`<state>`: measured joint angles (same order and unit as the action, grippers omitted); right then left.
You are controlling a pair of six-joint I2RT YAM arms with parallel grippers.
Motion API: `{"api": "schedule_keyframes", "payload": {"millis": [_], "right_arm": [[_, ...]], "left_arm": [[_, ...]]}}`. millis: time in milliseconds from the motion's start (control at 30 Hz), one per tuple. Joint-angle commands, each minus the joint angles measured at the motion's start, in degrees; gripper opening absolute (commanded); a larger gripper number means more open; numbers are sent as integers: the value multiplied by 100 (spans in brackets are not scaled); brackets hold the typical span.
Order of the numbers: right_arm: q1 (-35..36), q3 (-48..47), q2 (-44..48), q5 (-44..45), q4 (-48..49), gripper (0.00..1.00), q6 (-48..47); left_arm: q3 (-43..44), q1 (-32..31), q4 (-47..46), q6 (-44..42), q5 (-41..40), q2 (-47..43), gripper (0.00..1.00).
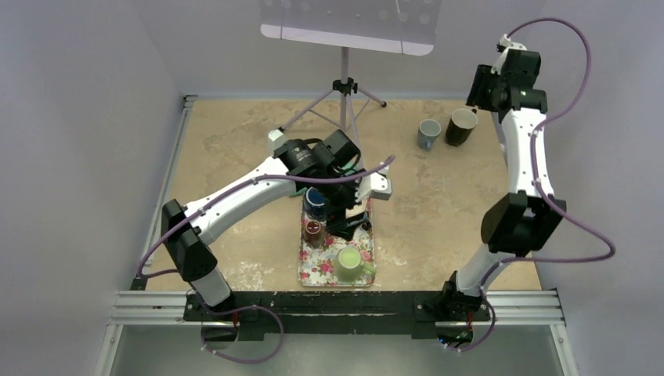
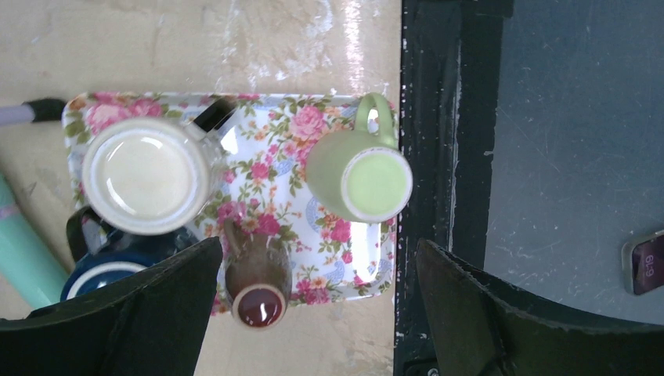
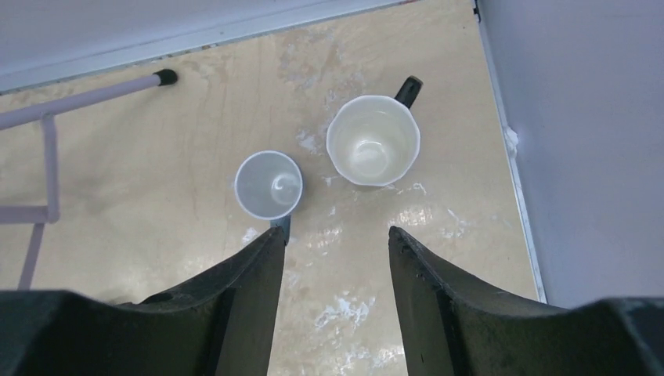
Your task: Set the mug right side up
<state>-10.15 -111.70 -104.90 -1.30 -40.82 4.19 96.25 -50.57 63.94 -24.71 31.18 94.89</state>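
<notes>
I need to move my left gripper back and down onto the green mug's handle (image 1: 369, 269) (image 2: 376, 111), because the handle is below the gripper and closer to the black base bar.
A floral tray (image 1: 313, 270) near the table's front holds a green mug (image 1: 349, 263), a brown mug (image 1: 313, 229) and a blue mug (image 1: 315, 202). In the left wrist view the green mug (image 2: 356, 174) shows a flat pale-green face upward, handle pointing away. The brown mug (image 2: 254, 278) shows a glossy dark disc with a pale ring. A cream-faced mug with a black handle (image 2: 145, 174) and the blue mug (image 2: 102, 270) sit beside them. My left gripper (image 1: 348, 215) (image 2: 319, 243) hovers open above the tray, holding nothing. My right gripper (image 1: 481, 98) (image 3: 336, 231) is open and raised at the far right.
Two upright mugs stand at the back right, a grey one (image 1: 428, 134) (image 3: 268, 185) and a black, cream-lined one (image 1: 462, 126) (image 3: 373, 139). A tripod stand (image 1: 344, 86) stands at the back. The black base rail (image 2: 438, 157) runs beside the tray. A teal cylinder (image 2: 23, 254) lies by the tray.
</notes>
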Motion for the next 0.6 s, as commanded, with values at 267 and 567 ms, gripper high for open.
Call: {"api": "schedule_keyframes", "payload": {"millis": [267,567], "right_arm": [[22,3636,2737,-651,832,55,379],[22,4475,3336,-916,917,55,283]], "left_arm": [[-340,-1983,-590,-756,-858,859,86],[-545,-2045,-1837,-379,-1894,1215,86]]}}
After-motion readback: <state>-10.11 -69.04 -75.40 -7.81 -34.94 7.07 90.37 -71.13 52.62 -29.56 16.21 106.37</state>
